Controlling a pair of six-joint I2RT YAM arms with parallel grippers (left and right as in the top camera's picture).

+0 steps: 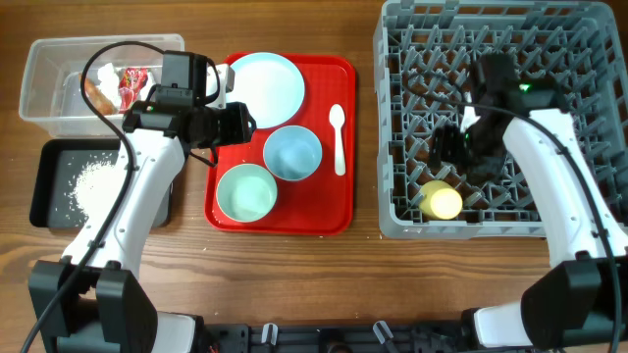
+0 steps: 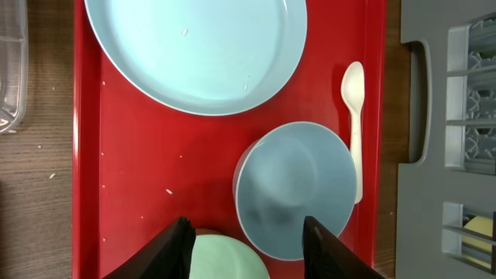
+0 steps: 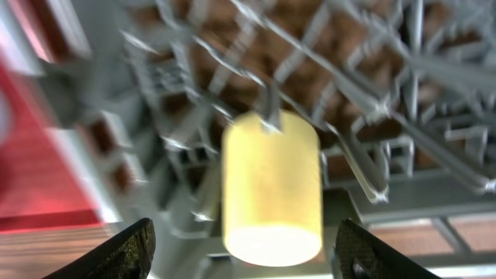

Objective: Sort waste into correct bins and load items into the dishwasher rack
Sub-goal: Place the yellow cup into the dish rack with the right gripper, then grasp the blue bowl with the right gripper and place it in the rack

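My right gripper should next swing left in the overhead view, over the red tray and down onto the blue bowl's spoon-side rim (image 1: 320, 154), since it faces the rack (image 1: 392, 118).
A pale blue plate (image 1: 265, 83), a blue bowl (image 1: 292, 154), a green bowl (image 1: 245, 192) and a white spoon (image 1: 339, 137) lie on the red tray. My left gripper (image 1: 243, 124) is open and empty above them; its wrist view shows the plate (image 2: 194, 46), blue bowl (image 2: 298, 190), green bowl (image 2: 229, 260) and spoon (image 2: 354, 116) beyond its fingers (image 2: 246, 248). The yellow cup (image 1: 442, 201) stands upside down in the grey rack (image 1: 392, 118). My right gripper (image 1: 444, 162) is open just above the cup (image 3: 271, 186), fingers (image 3: 244, 248) apart from it.
The clear tub (image 1: 49, 78) at the back left holds the red-and-white wrapper (image 1: 130, 83) and the brown stick (image 1: 95, 90). The black tray (image 1: 49, 186) in front of it holds white rice (image 1: 93, 181). The red tray (image 2: 132, 170) lies between the bins and the rack.
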